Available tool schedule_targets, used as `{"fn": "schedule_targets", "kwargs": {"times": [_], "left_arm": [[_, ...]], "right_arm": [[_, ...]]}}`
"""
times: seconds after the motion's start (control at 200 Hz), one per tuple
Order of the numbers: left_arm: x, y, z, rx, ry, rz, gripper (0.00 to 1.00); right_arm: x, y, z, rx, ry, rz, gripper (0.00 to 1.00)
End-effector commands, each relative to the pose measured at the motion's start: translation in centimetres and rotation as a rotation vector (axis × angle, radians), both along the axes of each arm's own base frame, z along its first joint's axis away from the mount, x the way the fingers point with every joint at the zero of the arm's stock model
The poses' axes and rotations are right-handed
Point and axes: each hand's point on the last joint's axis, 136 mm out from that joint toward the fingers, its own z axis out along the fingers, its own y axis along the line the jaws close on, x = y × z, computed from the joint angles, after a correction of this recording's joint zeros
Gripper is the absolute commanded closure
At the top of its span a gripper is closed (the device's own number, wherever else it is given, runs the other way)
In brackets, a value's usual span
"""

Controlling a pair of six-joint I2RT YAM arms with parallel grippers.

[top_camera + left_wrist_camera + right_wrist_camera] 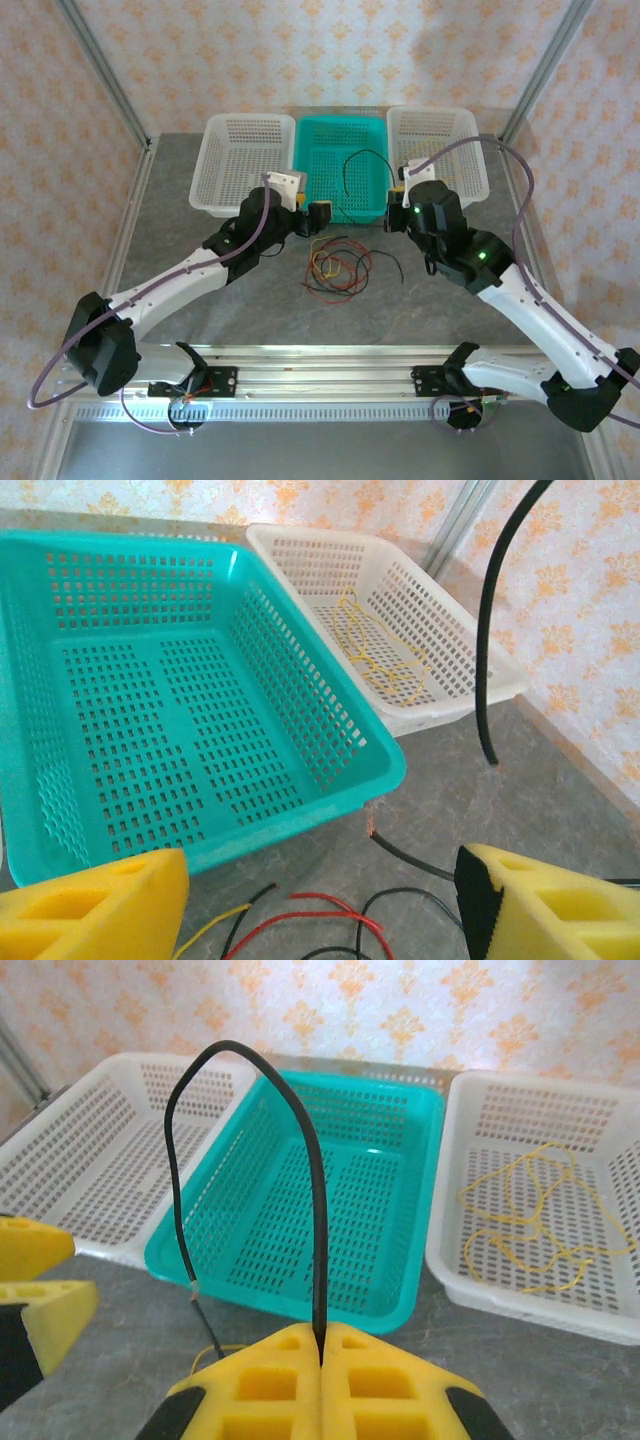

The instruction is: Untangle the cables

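The right gripper moves away from my base over the teal basket next, then brings the black cable down to release it.
The cables [336, 265] lie as a loose red, yellow and black bundle on the grey table in front of the teal basket [330, 200]. One black cable [316, 1180] rises from my right gripper [321, 1348], which is shut on it, arches leftward over the teal basket [330, 1290] and hangs free. In the top view that gripper [398, 191] sits at the teal basket's front right corner. My left gripper [312, 216] is open just behind the bundle. Well below its fingers [90, 905] lie red, black and yellow strands [330, 925], untouched.
A white basket [215, 185] stands at the back left. The white basket [470, 175] at the back right holds a thin yellow cable [530, 1220]. The teal basket's floor [150, 710] is bare. Frame posts rise at both back corners.
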Motion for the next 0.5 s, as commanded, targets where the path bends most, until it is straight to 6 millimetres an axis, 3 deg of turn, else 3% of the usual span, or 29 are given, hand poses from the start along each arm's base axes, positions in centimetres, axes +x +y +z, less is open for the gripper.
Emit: {"fn": "schedule_targets", "kwargs": {"times": [0.0,0.18,0.496], "left_arm": [[1.3,-0.3,2.9,-0.065,-0.072,0.0,0.28],[3.2,0.0,3.5,-0.107,-0.084,0.051,0.3],[6.4,0.3,5.8,-0.095,-0.133,0.088,0.32]], "right_arm": [[1.5,-0.9,1.4,-0.003,-0.046,-0.08,1.0],[4.1,0.1,2.0,0.039,-0.057,-0.094,1.0],[9.9,2.7,-0.2,0.072,0.022,-0.118,1.0]]}}
